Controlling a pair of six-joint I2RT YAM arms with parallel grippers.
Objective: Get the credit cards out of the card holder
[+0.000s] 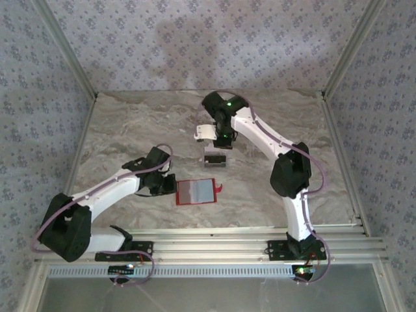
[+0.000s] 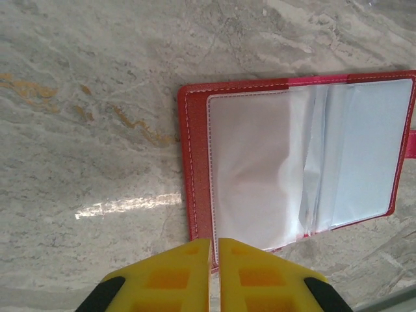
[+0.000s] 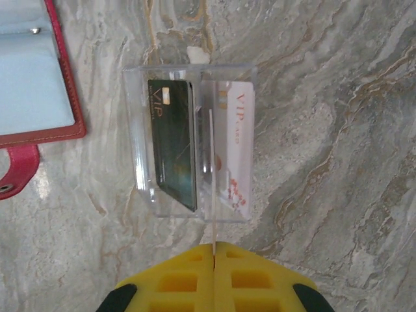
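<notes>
The box half with the white VIP card (image 1: 215, 151) (image 3: 235, 149) lies below my right gripper. So next I need to lower my right gripper with the credit card's edge along the divider and let go.
The red card holder (image 1: 195, 191) lies open and flat on the marble, its pale clear pockets (image 2: 305, 156) facing up. My left gripper (image 2: 214, 240) sits at the holder's left edge (image 1: 170, 186), its jaws a thin slit apart over the red border. Whether they pinch it is unclear. My right gripper (image 3: 214, 247) is shut on a thin credit card (image 3: 211, 182) seen edge-on, held upright over a clear box (image 3: 140, 130). A dark card (image 3: 174, 143) and a white VIP card (image 3: 235, 149) stand in that box. In the top view the right gripper (image 1: 218, 144) hangs just above the box (image 1: 215, 159).
The holder's red snap tab (image 3: 16, 172) sticks out to the right. Patterned walls close in the table at the back and both sides. A metal rail (image 1: 214, 237) runs along the near edge.
</notes>
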